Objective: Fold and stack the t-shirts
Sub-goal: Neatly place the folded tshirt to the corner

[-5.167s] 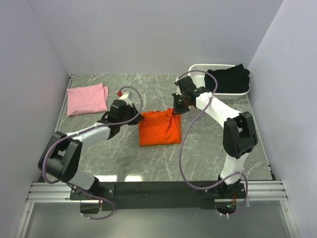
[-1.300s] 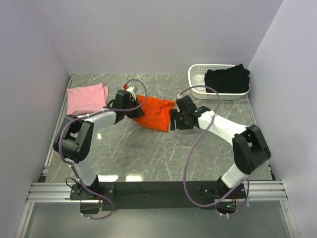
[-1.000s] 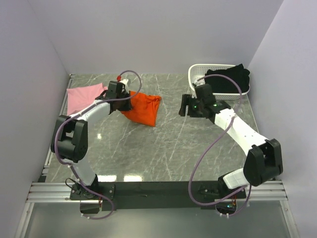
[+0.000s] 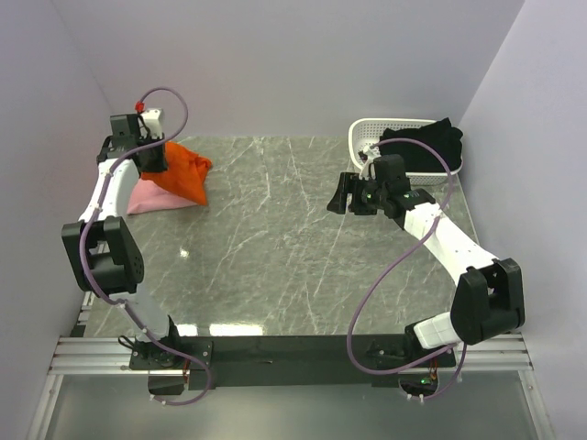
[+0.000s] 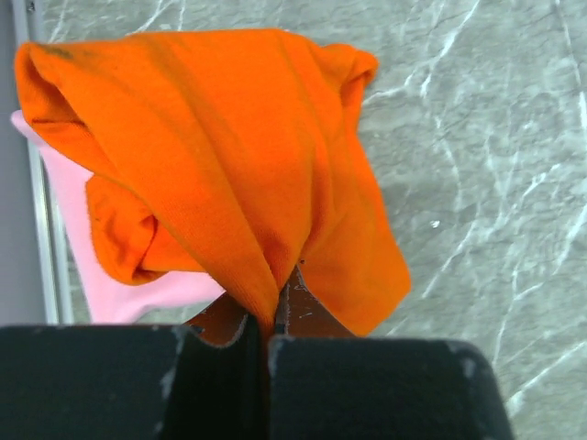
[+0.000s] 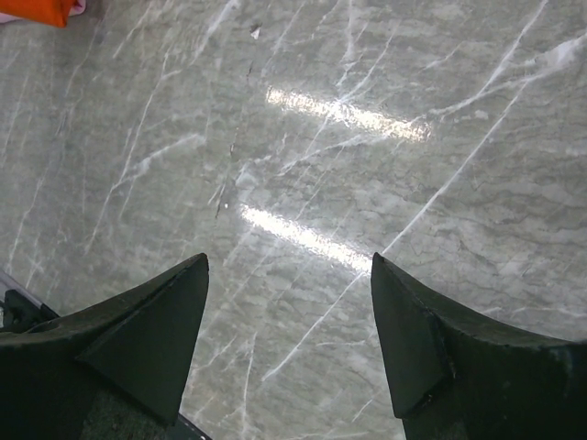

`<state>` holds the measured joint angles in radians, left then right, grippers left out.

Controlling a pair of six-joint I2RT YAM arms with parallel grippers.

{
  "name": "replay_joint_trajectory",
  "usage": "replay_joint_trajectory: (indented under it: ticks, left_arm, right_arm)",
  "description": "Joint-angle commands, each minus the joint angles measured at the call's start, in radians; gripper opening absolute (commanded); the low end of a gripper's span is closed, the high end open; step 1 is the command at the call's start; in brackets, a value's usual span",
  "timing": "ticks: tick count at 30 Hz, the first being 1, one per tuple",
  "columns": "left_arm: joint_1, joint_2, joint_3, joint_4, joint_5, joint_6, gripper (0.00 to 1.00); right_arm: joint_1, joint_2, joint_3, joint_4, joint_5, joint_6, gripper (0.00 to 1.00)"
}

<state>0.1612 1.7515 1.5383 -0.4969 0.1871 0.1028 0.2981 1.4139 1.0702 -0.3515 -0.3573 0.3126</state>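
Note:
My left gripper shifts to the left in the top view next, then goes down to release over the pink t-shirt's wall-side edge [image 4: 137, 198] [image 5: 75, 215], which still lies uncovered.
The folded orange t-shirt [image 4: 182, 174] hangs from my left gripper [image 4: 147, 158], which is shut on one edge of it at the far left. In the left wrist view the orange t-shirt [image 5: 220, 174] drapes down over the pink t-shirt [image 5: 128, 289]. That pink t-shirt [image 4: 147, 200] lies folded on the table by the left wall, mostly covered. A black t-shirt [image 4: 422, 147] sits in the white basket [image 4: 367, 137] at the back right. My right gripper [image 4: 343, 194] is open above bare table, nothing between its fingers [image 6: 156, 330].
The grey marble table [image 4: 293, 247] spreads between the arms. Lilac walls close in on the left, back and right. A metal rail [image 4: 275, 353] runs along the near edge. The right arm's cable loops over the table's right half.
My left gripper has carried the orange t-shirt from the table's middle to the far left, over the pink one. My right gripper let go of it, drew back to the right and stands open.

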Motion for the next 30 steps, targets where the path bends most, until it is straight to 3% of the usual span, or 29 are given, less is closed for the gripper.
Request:
replay_joint_trajectory:
  ticks: [1,16,17,18,21,23,24,27,30]
  left_arm:
    - [0.034,-0.004,0.049,0.026,0.057,0.046,0.00]
    - [0.103,0.091,-0.050,0.178,-0.153,-0.023,0.03]
    - [0.103,0.104,-0.037,0.175,-0.184,-0.034,0.08]
    - [0.107,0.120,-0.024,0.169,-0.257,-0.064,0.24]
    - [0.109,0.164,0.034,0.133,-0.413,-0.145,0.51]
    - [0.110,0.169,0.075,0.109,-0.464,-0.179,0.63]
    - [0.110,0.164,0.085,0.095,-0.495,-0.217,0.76]
    - [0.106,0.108,0.097,0.086,-0.563,-0.267,0.91]
    - [0.074,-0.009,0.060,0.112,-0.584,-0.285,0.94]
  right_arm:
    - [-0.008,-0.041,-0.022,0.039,-0.017,-0.015,0.78]
    - [-0.007,-0.064,-0.041,0.036,-0.025,-0.018,0.78]
    - [-0.010,-0.066,-0.042,0.036,-0.026,-0.018,0.78]
    - [-0.008,-0.066,-0.044,0.036,-0.026,-0.018,0.78]
    - [-0.008,-0.070,-0.044,0.037,-0.028,-0.015,0.78]
    - [-0.008,-0.069,-0.046,0.039,-0.034,-0.013,0.78]
    - [-0.008,-0.069,-0.044,0.040,-0.034,-0.013,0.79]
    - [-0.008,-0.063,-0.046,0.040,-0.039,-0.013,0.79]
    - [-0.008,-0.064,-0.044,0.037,-0.028,-0.013,0.79]
